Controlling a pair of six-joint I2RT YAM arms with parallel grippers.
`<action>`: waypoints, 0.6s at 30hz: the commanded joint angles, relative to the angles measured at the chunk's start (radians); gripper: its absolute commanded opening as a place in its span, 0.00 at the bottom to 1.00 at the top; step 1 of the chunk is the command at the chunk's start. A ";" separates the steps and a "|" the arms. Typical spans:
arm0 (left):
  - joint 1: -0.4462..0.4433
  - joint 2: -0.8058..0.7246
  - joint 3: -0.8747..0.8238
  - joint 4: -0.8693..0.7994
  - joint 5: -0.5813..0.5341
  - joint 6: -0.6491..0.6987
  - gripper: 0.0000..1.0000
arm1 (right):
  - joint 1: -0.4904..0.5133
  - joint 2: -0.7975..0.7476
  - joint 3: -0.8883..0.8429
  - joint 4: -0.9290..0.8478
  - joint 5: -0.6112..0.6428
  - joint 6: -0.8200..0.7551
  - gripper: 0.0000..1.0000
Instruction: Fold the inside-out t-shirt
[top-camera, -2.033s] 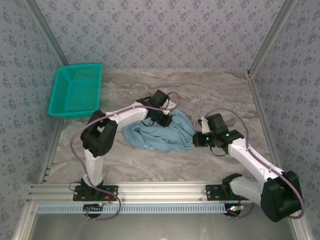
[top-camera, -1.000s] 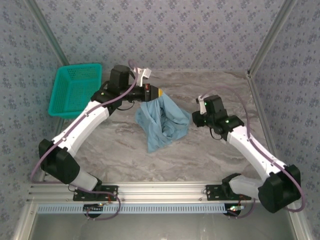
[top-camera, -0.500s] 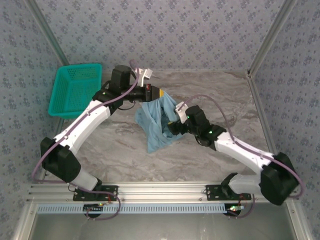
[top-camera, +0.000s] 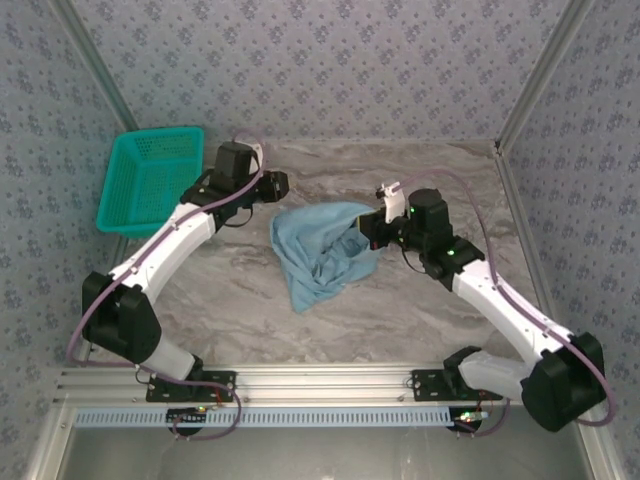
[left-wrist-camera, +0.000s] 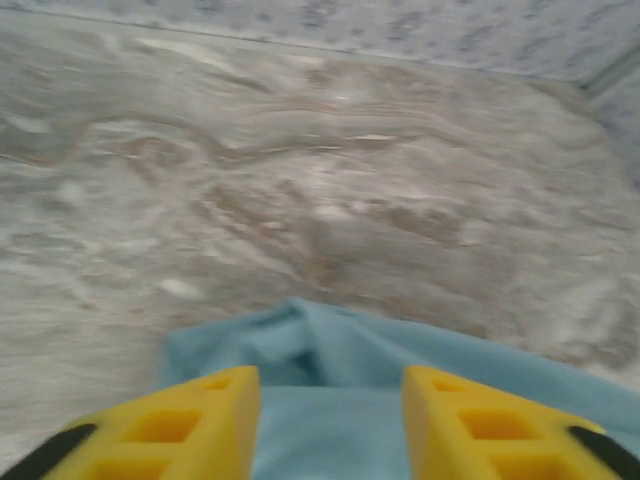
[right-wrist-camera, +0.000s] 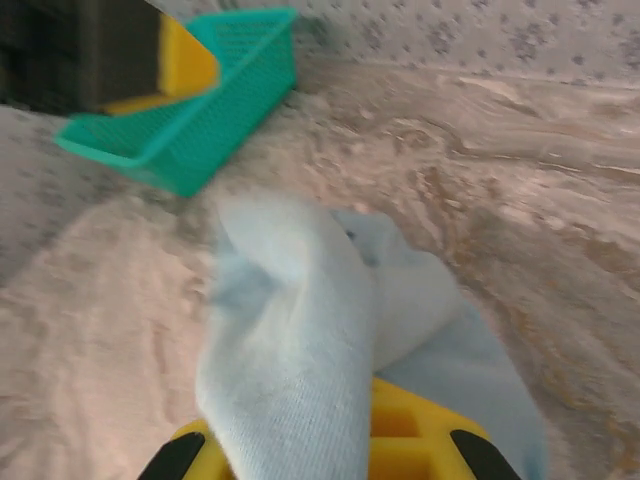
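The shirt hangs bunched from the robot's right gripper and the left gripper is still empty, so the right gripper should keep hold of the edge until the left one has grasped the shirt too.
The light blue inside-out t-shirt (top-camera: 318, 250) hangs bunched over the middle of the marble table, its top edge pulled out to the right. My right gripper (top-camera: 372, 228) is shut on that right-hand edge, and in the right wrist view the cloth (right-wrist-camera: 300, 330) drapes over the yellow fingers (right-wrist-camera: 420, 440). My left gripper (top-camera: 283, 183) hovers just up and left of the shirt. Its yellow fingers (left-wrist-camera: 200, 420) stand apart with nothing between them, and the t-shirt (left-wrist-camera: 350, 350) shows below and beyond the gap.
A teal mesh basket (top-camera: 150, 180) sits empty at the back left against the wall, also visible as the basket (right-wrist-camera: 200, 100) from the right wrist. Patterned walls close in three sides. Bare tabletop (top-camera: 230, 300) stretches in front of the shirt.
The left gripper let go of the shirt and drew back left. The right gripper closed on the cloth and pulled it rightward; the shirt rose from its wide spread on the table into a narrower hanging bunch.
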 joint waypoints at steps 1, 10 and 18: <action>-0.022 -0.079 -0.052 0.009 -0.106 0.052 0.51 | -0.014 0.000 -0.031 0.005 -0.162 0.185 0.00; -0.295 -0.269 -0.407 0.143 -0.051 0.019 0.71 | -0.087 0.116 0.028 0.055 -0.204 0.386 0.00; -0.415 0.017 -0.289 0.199 -0.065 0.128 0.66 | -0.129 0.134 0.039 0.032 -0.208 0.395 0.00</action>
